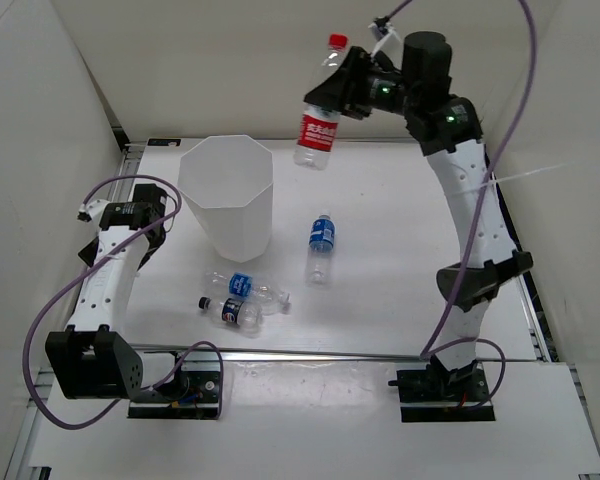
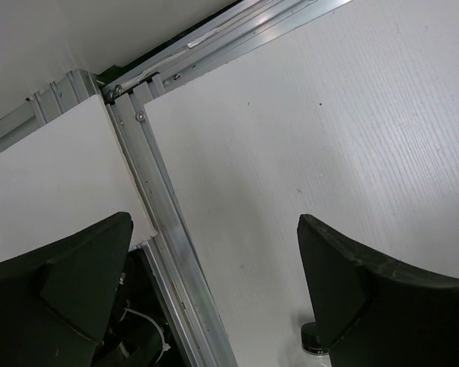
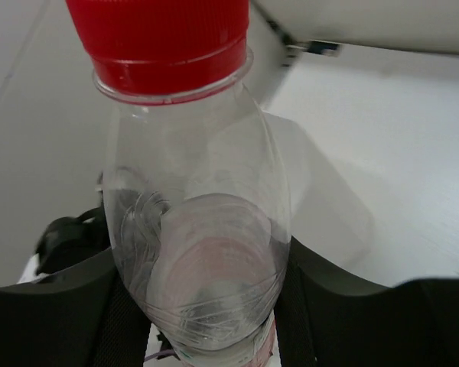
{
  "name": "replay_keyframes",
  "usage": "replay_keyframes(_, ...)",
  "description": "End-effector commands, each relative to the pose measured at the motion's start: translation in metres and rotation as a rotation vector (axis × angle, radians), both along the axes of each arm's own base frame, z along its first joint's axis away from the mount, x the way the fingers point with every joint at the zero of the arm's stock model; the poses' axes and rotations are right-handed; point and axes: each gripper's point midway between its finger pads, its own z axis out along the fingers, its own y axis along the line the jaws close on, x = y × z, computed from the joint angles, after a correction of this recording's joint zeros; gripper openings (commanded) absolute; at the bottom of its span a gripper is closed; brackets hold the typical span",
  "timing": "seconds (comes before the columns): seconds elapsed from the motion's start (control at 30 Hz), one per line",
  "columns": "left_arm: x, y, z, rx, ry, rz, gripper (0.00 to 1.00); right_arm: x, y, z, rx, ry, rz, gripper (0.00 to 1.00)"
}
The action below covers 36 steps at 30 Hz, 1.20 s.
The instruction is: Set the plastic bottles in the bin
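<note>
The red-labelled bottle still hangs beside the bin [image 1: 230, 222], so the bottle goes left in the top view with my right gripper next, over the bin's opening.
My right gripper [image 1: 333, 97] is shut on the red-labelled, red-capped plastic bottle [image 1: 318, 132], holding it high in the air, cap up, to the right of the bin [image 1: 230, 222]. In the right wrist view both pads press the clear body of this bottle [image 3: 195, 222]. Three more bottles lie on the table: a blue-labelled one [image 1: 321, 246] right of the bin, another blue-labelled one [image 1: 250, 288] in front of it, and a dark-labelled, black-capped one [image 1: 229, 310] next to that. My left gripper [image 1: 150, 228] stands open and empty left of the bin, well above the table.
White walls enclose the table on the left, back and right. An aluminium rail [image 2: 168, 229] runs along the table's left edge under my left gripper [image 2: 214, 222]. The black cap [image 2: 315, 339] of the dark bottle peeks in at the bottom of the left wrist view.
</note>
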Motion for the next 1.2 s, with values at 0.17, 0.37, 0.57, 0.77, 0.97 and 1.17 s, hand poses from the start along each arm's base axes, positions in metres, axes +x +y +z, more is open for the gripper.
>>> replay_keyframes(0.17,-0.012,-0.006,0.002,0.024,0.066,-0.043,1.00,-0.022,0.104,0.031,0.220,-0.101,0.290,0.12)
replay_keyframes(0.37,-0.004,-0.015,-0.002,0.026,0.075,-0.089,1.00,-0.008,0.130,0.004,0.149,-0.143,0.229,0.12)
replay_keyframes(0.57,-0.001,-0.022,-0.003,0.028,0.084,-0.121,1.00,0.005,0.151,-0.017,0.121,-0.165,0.209,0.29)
replay_keyframes(0.77,-0.003,-0.025,-0.009,0.020,0.103,-0.132,1.00,0.010,0.159,-0.049,0.036,-0.134,0.186,0.71)
replay_keyframes(0.97,-0.003,-0.025,-0.006,0.029,0.086,-0.133,1.00,-0.005,0.122,-0.018,-0.018,-0.186,0.086,1.00)
replay_keyframes(1.17,-0.006,-0.025,0.000,0.025,0.037,-0.133,1.00,-0.002,-0.004,-0.008,-0.169,-0.182,-0.405,1.00)
